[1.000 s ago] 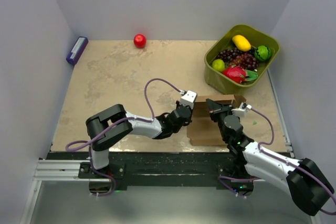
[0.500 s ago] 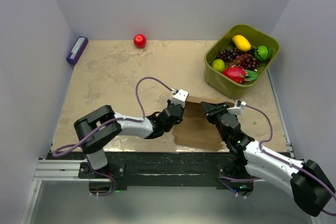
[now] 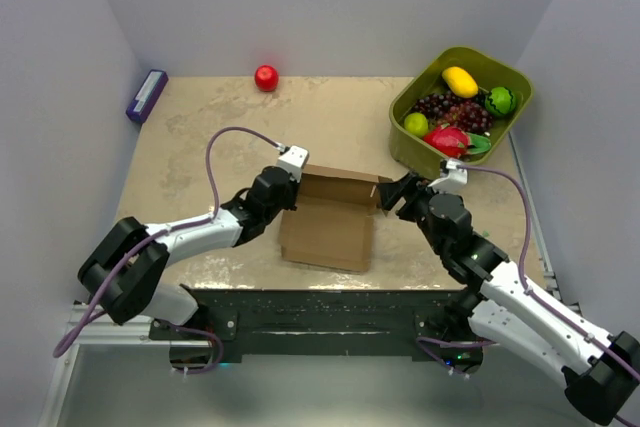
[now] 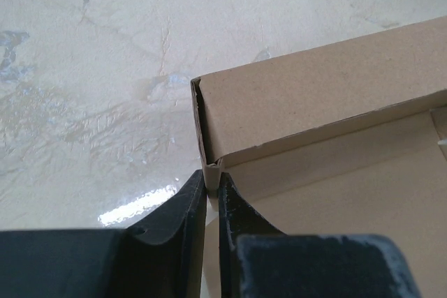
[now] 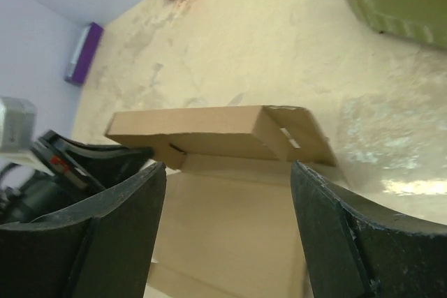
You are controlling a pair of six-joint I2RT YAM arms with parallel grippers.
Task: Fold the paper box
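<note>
The box's far side stands folded, so my left gripper will next move slightly to the left in the top view and then let go of the box's upright corner (image 3: pixel 304 169) (image 4: pixel 212 172) between its fingers.
The paper box (image 3: pixel 330 227) is a brown cardboard blank lying flat near the table's front middle, with its far wall folded up. My left gripper (image 3: pixel 293 190) is shut on the box's upright far-left corner (image 4: pixel 209 167), pinching the thin cardboard edge between its fingers (image 4: pixel 183 204). My right gripper (image 3: pixel 392 193) hangs open just off the box's far-right corner, holding nothing. In the right wrist view the box (image 5: pixel 230 228) lies between and beyond the spread fingers (image 5: pixel 328 200), and its slotted end flap (image 5: pixel 297 134) leans outward.
A green bin (image 3: pixel 460 112) full of fruit stands at the back right, close behind the right gripper. A red ball (image 3: pixel 266 78) lies at the back edge. A purple block (image 3: pixel 146 96) rests against the left wall.
The left gripper has dragged the box leftward, still gripping it. The right gripper has let go of the box, opened wide and lifted off its right end.
</note>
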